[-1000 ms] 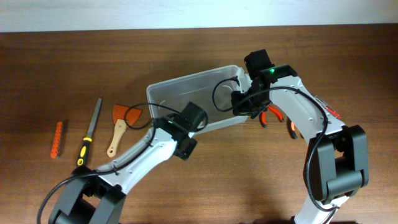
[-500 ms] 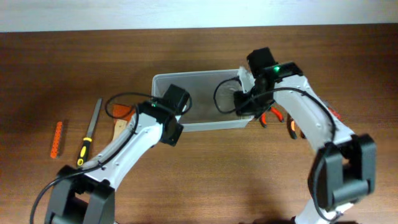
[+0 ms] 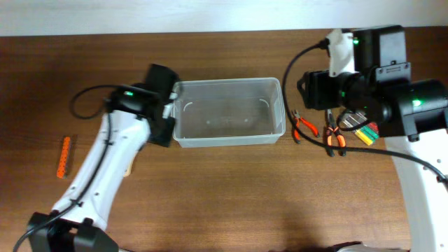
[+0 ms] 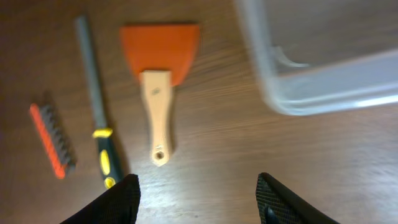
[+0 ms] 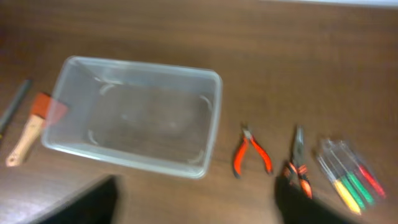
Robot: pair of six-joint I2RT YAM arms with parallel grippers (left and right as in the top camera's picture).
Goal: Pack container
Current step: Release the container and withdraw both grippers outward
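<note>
The scraper's handle is narrower than its orange blade, so I will next lower my left gripper to the left in the overhead view onto the handle's blade end.
The clear container lies square in the middle of the table with nothing inside it. In the left wrist view its corner shows at the upper right. My left gripper is open over bare wood, just left of the container, nothing between its fingers. An orange scraper, a grey file and an orange bit strip lie ahead of it. My right gripper is open too, raised high to the right of the container, its fingers blurred.
Right of the container lie red-handled pliers, a second pair of pliers and a pack of coloured screwdrivers. The orange bit strip lies far left. The left arm covers the scraper and file from above.
Both grippers have opened and let go of the container, now set square. The left arm drew back to the left; the right arm rose and pulled away to the right.
</note>
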